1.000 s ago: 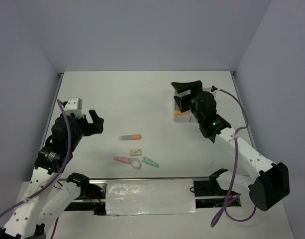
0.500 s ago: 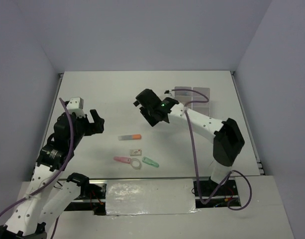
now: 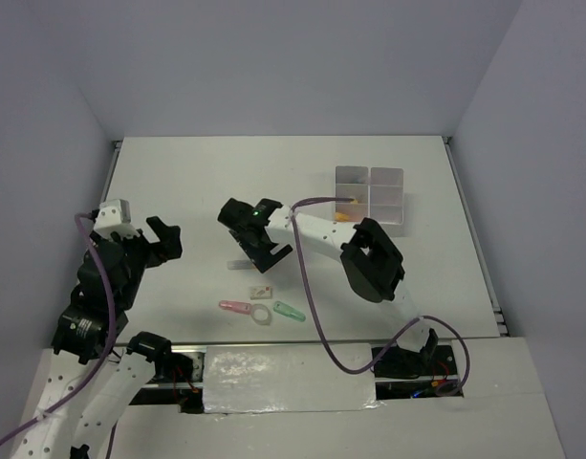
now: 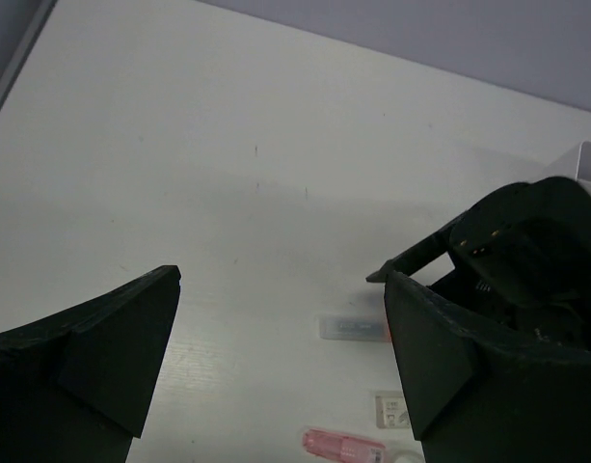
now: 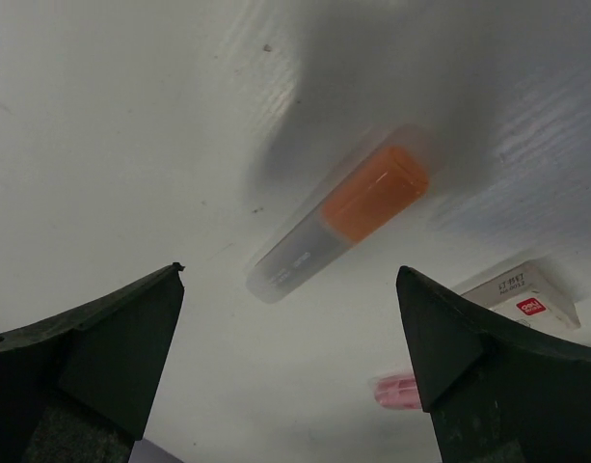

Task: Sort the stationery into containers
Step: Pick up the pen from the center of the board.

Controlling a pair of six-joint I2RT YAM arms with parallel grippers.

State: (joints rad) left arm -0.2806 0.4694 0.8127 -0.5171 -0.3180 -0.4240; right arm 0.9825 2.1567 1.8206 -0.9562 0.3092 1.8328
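Note:
The right gripper moves down next and closes its open fingers where the orange cap meets the highlighter's body (image 5: 338,224). The highlighter lies below it, not yet between those fingers.
An orange-capped highlighter (image 5: 338,212) lies on the table, directly under my open, empty right gripper (image 5: 290,347). In the top view that gripper (image 3: 262,251) hovers over the highlighter (image 3: 239,263) and hides most of it. Near it lie a white eraser (image 3: 261,291), a pink piece (image 3: 235,307), a clear ring (image 3: 261,314) and a green piece (image 3: 290,311). The white compartment container (image 3: 393,175) stands at the far right with orange items inside. My left gripper (image 3: 166,239) is open and empty, left of the items. Its wrist view shows the highlighter (image 4: 351,328), eraser (image 4: 389,409) and pink piece (image 4: 341,447).
The right arm reaches across the middle of the table from its base at the right, its elbow (image 3: 371,260) between the items and the container. The table's near edge has a taped strip (image 3: 288,378). Walls close the table on three sides.
My right gripper has swung from the container at the far right, across the table to the left, and now hangs over the highlighter. My left arm has drawn back a little to the left.

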